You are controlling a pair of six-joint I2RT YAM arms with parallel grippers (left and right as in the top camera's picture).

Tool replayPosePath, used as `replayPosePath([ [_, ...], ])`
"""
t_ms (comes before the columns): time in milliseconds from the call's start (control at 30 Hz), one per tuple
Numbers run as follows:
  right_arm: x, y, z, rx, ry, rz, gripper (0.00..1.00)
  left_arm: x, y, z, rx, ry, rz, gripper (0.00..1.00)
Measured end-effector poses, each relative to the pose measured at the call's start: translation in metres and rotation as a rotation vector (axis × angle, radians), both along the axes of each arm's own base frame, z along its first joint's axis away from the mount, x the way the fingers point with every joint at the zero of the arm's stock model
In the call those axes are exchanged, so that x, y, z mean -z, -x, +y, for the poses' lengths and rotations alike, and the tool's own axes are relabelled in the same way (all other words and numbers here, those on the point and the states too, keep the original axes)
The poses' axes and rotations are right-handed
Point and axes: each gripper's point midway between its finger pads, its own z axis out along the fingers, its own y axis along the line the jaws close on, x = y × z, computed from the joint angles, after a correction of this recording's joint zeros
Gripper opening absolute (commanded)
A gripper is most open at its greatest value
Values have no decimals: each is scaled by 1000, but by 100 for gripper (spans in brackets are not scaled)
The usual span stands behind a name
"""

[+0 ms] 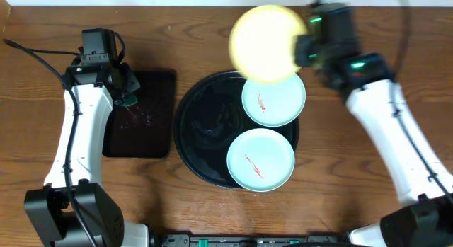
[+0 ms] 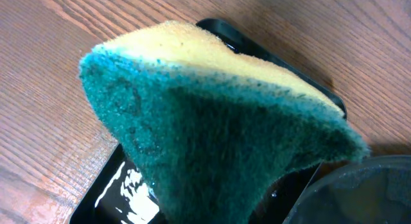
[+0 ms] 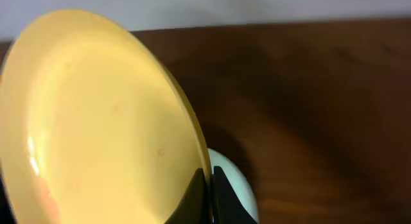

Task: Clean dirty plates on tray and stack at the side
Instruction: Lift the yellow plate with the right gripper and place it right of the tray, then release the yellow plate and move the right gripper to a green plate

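Note:
My right gripper lowers and shifts to the right in the overhead view next, onto the table (image 1: 342, 102) (image 3: 327, 167) beside the back mint-blue plate, since that wood is clear.
My right gripper (image 1: 303, 50) is shut on the rim of the pale yellow plate (image 1: 267, 43) and holds it raised above the far edge of the round black tray (image 1: 195, 127). In the right wrist view the jaws (image 3: 207, 185) pinch the yellow plate (image 3: 96, 128), with a mint plate (image 3: 234, 185) below. Two mint-blue plates lie on the tray, one at the back (image 1: 274, 100) and one at the front (image 1: 260, 160), each with a red sauce smear. My left gripper (image 1: 127, 88) is shut on a green and yellow sponge (image 2: 218, 128) over the rectangular tray.
A smaller rectangular black tray (image 1: 141, 127) with wet spots lies left of the round tray; it also shows in the left wrist view (image 2: 122, 192). The wooden table (image 1: 354, 204) surrounds both trays.

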Motion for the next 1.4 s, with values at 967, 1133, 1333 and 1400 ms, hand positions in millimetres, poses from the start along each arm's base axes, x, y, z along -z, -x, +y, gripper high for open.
replayPosePath([
  [967,215,67,-181,416,-171,792,28,0,0,0,-2,1,-1,7],
  [1133,212,70,-165,309,-218,806,33,0,0,0,-2,1,-1,7],
  [1333,179,66,-122,101,-339,745,34,0,-1,0,-2,1,-3,7],
  [1400,169,67,-103,33,-350,734,35,0,0,0,-2,1,-3,8],
])
